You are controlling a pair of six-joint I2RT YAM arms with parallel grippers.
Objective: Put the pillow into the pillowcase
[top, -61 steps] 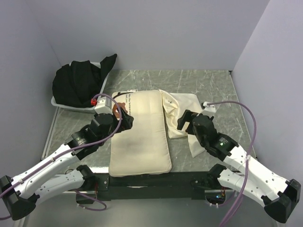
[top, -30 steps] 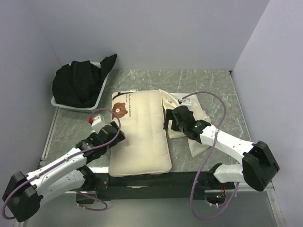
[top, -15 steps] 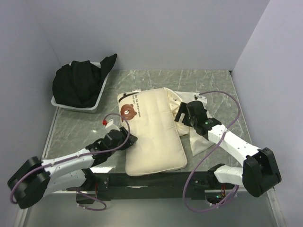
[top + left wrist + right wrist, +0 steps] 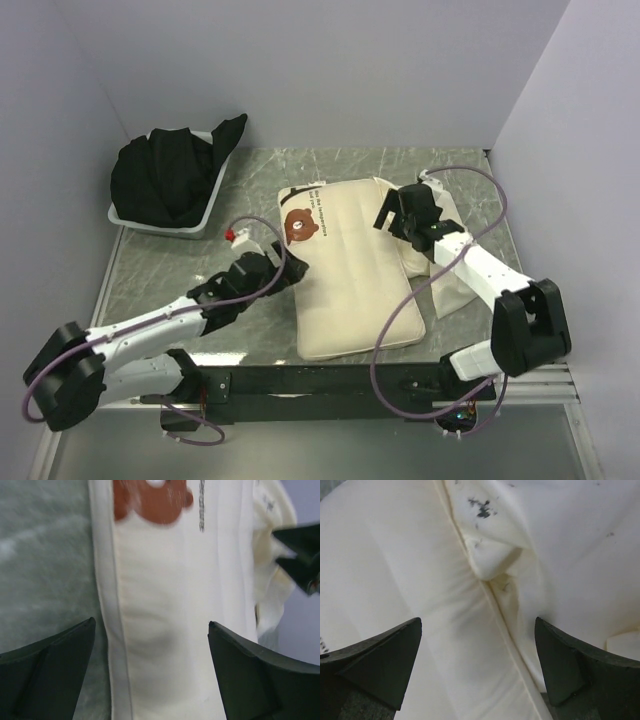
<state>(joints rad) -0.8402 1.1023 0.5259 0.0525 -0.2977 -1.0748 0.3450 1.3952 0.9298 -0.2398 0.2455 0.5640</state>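
The robot will next move its left gripper outward along the pillow's edge to pinch the pillow's far corner beside the bear, because that corner of the pillow is clear of the pillowcase.
The pillow, thick and cream with a brown bear at its far end, lies slanted on the table, partly over the pillowcase, whose limp cloth shows along its right side. My left gripper is open at the pillow's left edge. In the left wrist view my left gripper spans the pillow near its seam without closing on it. My right gripper is open over the pillow's far right edge. In the right wrist view my right gripper straddles the line between pillow and pillowcase.
A white tray holding a bundled black cloth stands at the back left. Walls close the table on the left, back and right. Bare marble tabletop shows left of the pillow.
The pillow has slid and turned to the right, further over the pillowcase. My left arm has followed it rightward. My right gripper has moved up to the pillow's far right edge.
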